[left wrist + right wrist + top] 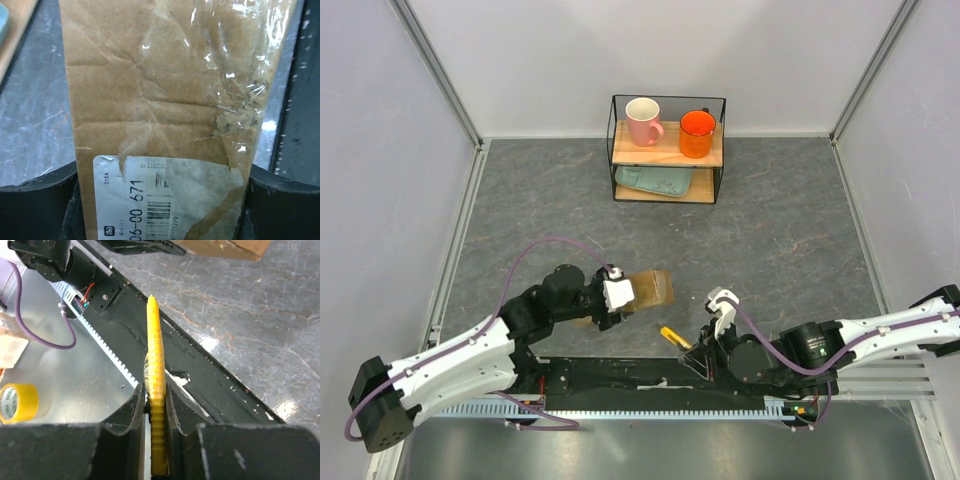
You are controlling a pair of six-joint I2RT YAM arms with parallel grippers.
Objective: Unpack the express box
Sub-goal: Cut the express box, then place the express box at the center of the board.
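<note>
I will next carry the parcel down and back with my left gripper, toward the black base rail and onto the table strip (626,340) (270,126) beside the rail, which is empty.
The express box (648,290) is a flat brown cardboard parcel held above the table by my left gripper (617,294). In the left wrist view the box (165,90) fills the frame, taped and creased, with a torn white shipping label (165,200) near the jaws, which are closed against its two sides. My right gripper (695,352) is shut on a yellow utility knife (674,338). In the right wrist view the knife (155,365) stands edge-on between the fingers (135,405) and points away towards the box's corner (225,247).
A wire shelf (667,150) at the back holds a pink mug (643,121), an orange mug (697,133) and a pale green tray (655,181). The black base rail (650,385) runs along the near edge. A yellow tape roll (17,402) lies below the table edge.
</note>
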